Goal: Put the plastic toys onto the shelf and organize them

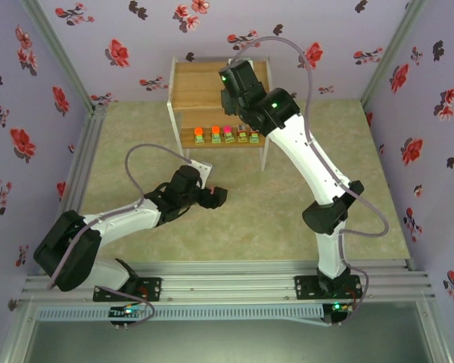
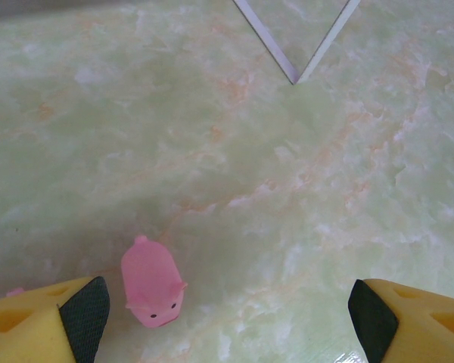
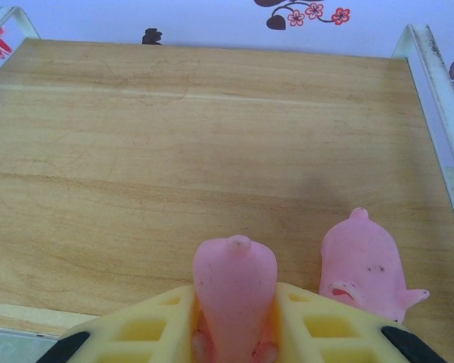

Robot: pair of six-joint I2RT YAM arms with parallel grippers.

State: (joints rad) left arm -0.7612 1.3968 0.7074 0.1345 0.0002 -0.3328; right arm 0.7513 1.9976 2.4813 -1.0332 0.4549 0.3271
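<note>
The right gripper comes down onto that spot of the shelf's top level (image 3: 174,151) and releases the held pig next, since the wood (image 3: 244,225) beside the second pink pig is bare.
The wooden shelf (image 1: 197,94) stands at the far side of the table. Several blocky green-based toys (image 1: 227,134) line its lower tier. My right gripper (image 3: 234,333) is over the top tier (image 3: 174,151), shut on a pink pig (image 3: 234,291) whose tail end points away. A second pink pig (image 3: 363,265) lies on the top tier just to its right. My left gripper (image 2: 227,318) hovers open above the table. One pink pig (image 2: 151,283) lies on the table just inside the left finger (image 2: 79,310).
The shelf's white legs (image 2: 291,72) meet the green marbled tabletop (image 2: 287,189) ahead of the left gripper. Floral walls (image 1: 30,91) enclose the table on three sides. A white rail (image 3: 439,91) edges the top tier's right side.
</note>
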